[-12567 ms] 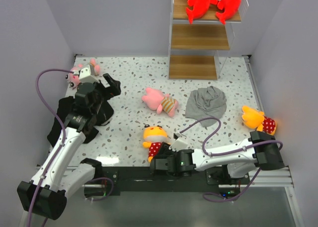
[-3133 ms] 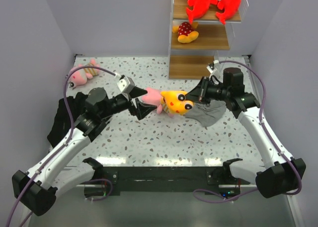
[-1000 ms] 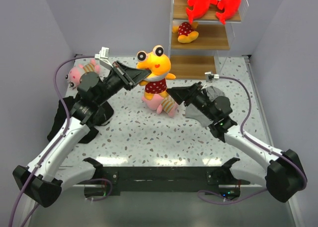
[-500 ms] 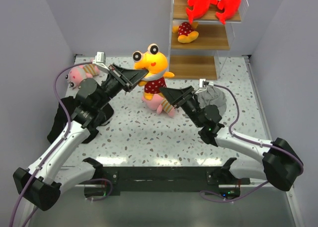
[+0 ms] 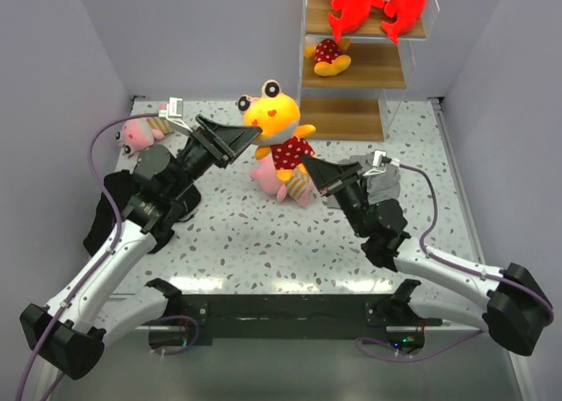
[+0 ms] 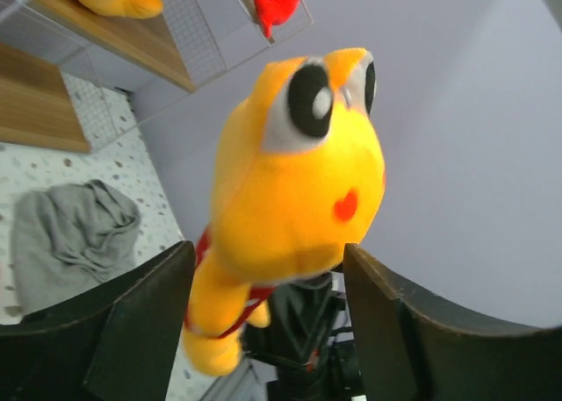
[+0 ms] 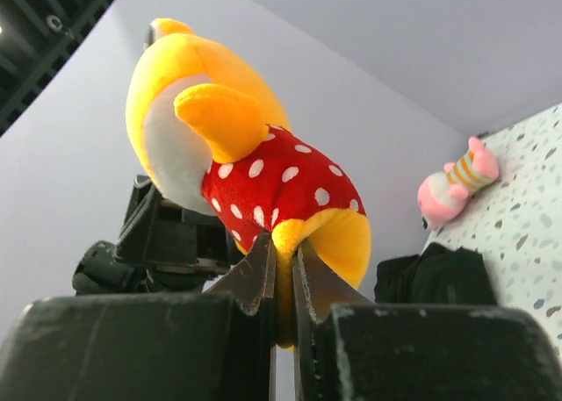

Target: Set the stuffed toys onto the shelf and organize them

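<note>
The yellow-orange toy goes outward in my right gripper next and is released on the middle shelf board's empty part [image 5: 378, 65], because the second yellow toy [image 5: 327, 54] leaves room there.
A yellow-orange stuffed toy [image 5: 274, 125] with a red dotted top hangs in the air left of the shelf [image 5: 351, 68]. My right gripper [image 5: 309, 164] is shut on its lower edge from below [image 7: 283, 252]. My left gripper [image 5: 246, 136] stands open, its fingers [image 6: 413, 322] either side of the toy's head [image 6: 299, 182] without pinching it. Two red-and-white toys [image 5: 378, 2] lie on the shelf's top board and a second yellow toy [image 5: 327, 54] on the middle board. One pink toy [image 5: 279, 180] lies on the table under the held toy, another [image 5: 136, 133] at the far left.
A grey cloth [image 5: 379, 177] lies right of the middle, partly behind my right arm. A black cloth [image 5: 105, 217] sits at the left edge under my left arm. The shelf's lowest board [image 5: 341, 118] is bare. Walls close in the table on three sides.
My left gripper has opened and let go of the yellow toy. My right gripper came in from below and shut on the toy's lower edge.
</note>
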Controlling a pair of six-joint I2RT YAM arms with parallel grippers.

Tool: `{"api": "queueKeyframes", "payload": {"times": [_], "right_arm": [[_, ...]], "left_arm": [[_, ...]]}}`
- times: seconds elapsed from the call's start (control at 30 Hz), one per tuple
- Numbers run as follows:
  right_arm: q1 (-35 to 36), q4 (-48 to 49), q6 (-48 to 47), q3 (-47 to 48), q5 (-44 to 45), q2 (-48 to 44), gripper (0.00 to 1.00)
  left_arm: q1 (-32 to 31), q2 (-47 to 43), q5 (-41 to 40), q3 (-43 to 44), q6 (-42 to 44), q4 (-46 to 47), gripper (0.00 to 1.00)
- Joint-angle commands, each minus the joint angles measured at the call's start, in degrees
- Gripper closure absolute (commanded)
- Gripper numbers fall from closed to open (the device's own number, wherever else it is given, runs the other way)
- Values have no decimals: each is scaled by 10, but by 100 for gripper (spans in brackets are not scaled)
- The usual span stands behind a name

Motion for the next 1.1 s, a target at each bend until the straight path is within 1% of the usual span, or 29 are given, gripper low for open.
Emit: {"api": "queueKeyframes", "payload": {"times": [0.0,0.1,0.13,0.2,0.23,0.27,0.3,0.37,0.4,0.47,0.5,0.57,0.67,0.73,0.8,0.87,0.97,1.07], "right_arm": [[-3,-52,-58,12,110,-69,100],[-8,-130,-87,37,143,-101,100],[-16,-180,-90,45,146,-108,100],[-30,-198,-96,54,139,-120,100],[-59,-217,-95,56,132,-123,100],[-80,-240,-85,66,118,-133,100],[-126,-282,-74,69,89,-136,100],[-169,-307,-60,81,48,-140,100],[-199,-340,-61,87,14,-138,100],[-219,-360,-68,100,-10,-129,100],[-234,-373,-73,101,-20,-127,100],[-248,-375,-76,98,-41,-127,100],[-271,-387,-83,107,-45,-126,100],[-286,-400,-89,122,-42,-120,100],[-297,-415,-89,130,-20,-112,100],[-302,-420,-94,144,0,-105,100],[-328,-433,-105,177,-7,-77,100],[-349,-447,-107,218,-14,-35,100]], "left_arm": [[4,-18,-48,27,91,-40,23],[5,-12,-80,52,153,-93,15],[5,-11,-88,62,166,-105,13],[5,-12,-114,75,206,-125,11],[5,-13,-124,79,221,-155,11],[5,-16,-136,83,238,-163,10],[5,-18,-161,91,276,-168,10],[5,-23,-196,99,314,-193,10],[5,-25,-234,102,348,-201,10],[4,-36,-275,97,380,-215,10],[5,-40,-308,85,402,-216,10],[5,-58,-324,70,418,-208,10],[5,-75,-332,31,454,-184,10],[4,-82,-357,-4,490,-166,10],[3,-88,-394,-34,506,-164,11],[3,-105,-396,-56,514,-152,11],[2,-118,-367,-72,513,-135,11],[2,-110,-369,-72,512,-137,11]]}}
